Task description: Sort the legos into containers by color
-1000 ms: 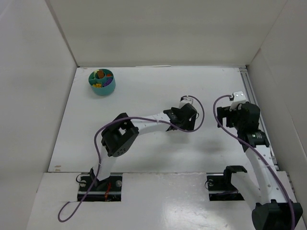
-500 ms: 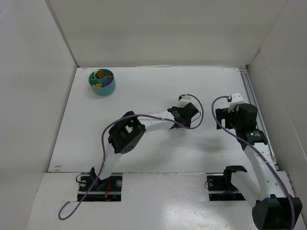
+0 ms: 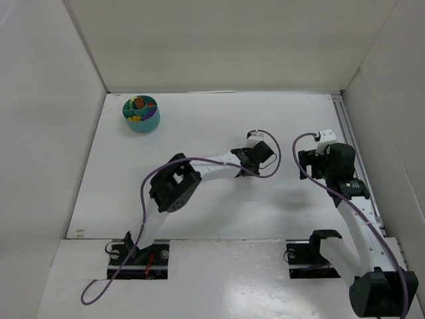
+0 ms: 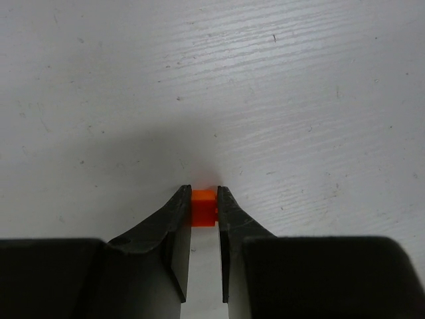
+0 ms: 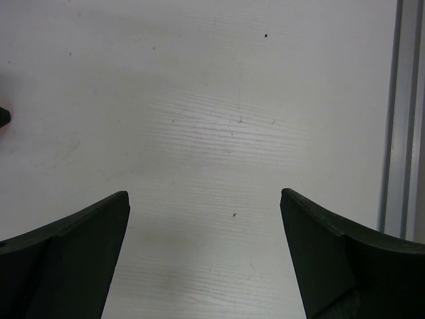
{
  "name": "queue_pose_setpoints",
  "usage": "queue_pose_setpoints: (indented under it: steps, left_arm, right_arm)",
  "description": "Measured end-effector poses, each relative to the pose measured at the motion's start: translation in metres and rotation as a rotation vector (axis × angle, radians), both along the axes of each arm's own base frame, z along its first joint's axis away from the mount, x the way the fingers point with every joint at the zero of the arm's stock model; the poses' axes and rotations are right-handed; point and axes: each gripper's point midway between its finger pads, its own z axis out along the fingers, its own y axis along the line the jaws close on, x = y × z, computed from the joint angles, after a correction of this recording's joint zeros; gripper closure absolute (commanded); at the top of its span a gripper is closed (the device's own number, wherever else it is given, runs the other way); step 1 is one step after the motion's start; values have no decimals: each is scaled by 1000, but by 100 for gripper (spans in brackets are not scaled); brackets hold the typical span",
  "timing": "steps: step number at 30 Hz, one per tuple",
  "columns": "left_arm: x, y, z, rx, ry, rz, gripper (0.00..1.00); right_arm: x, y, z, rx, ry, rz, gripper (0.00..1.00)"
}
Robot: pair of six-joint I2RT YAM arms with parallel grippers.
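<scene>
Red already shows in the tub's far section (image 3: 151, 104), so my left gripper will rise outward and left in the top view and release the lego there.
A small bright red-orange lego (image 4: 204, 207) sits low over the white table, pinched between the black fingertips of my left gripper (image 4: 202, 190), which is shut on it. In the top view the left gripper (image 3: 255, 155) is stretched out to mid-table and hides the brick. The round teal tub of containers (image 3: 141, 126) stands far off at the back left, with orange-brown, yellow and purple legos in its compartments. My right gripper (image 5: 204, 194) is wide open over bare table with nothing between its fingers; from above, the right gripper (image 3: 319, 161) is just right of the left one.
A metal rail (image 5: 398, 119) runs along the table's right edge close to the right arm. White walls (image 3: 53, 133) close in the table on the left, back and right. A purple cable (image 3: 272, 163) loops off the left wrist.
The left gripper's jaws have closed onto the red-orange lego, and its wrist has shifted slightly toward the back. The right arm has barely moved and its gripper stays open.
</scene>
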Motion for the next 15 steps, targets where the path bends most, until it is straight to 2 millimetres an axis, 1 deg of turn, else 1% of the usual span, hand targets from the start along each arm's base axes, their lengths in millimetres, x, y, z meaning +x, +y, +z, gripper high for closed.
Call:
queue_pose_setpoints:
  steps: [4, 6, 8, 11, 13, 15]
  left_arm:
    - [2, 11, 4, 30, -7, 18, 100]
    - [9, 20, 13, 30, -15, 40, 100]
    - [25, 37, 31, 14, -43, 88, 100]
    - [59, 82, 64, -1, -105, 201, 100]
    - [88, 116, 88, -17, -153, 292, 100]
    - [117, 153, 109, -23, -194, 380, 100]
  right_arm:
    - [0, 0, 0, -1, 0, 1, 1]
    - [0, 0, 0, -3, -1, 3, 1]
    - [0, 2, 0, 0, -3, 18, 1]
    - [3, 11, 2, 14, -19, 70, 1]
    - [6, 17, 3, 27, -34, 105, 1]
    - [14, 23, 7, 41, -64, 138, 1]
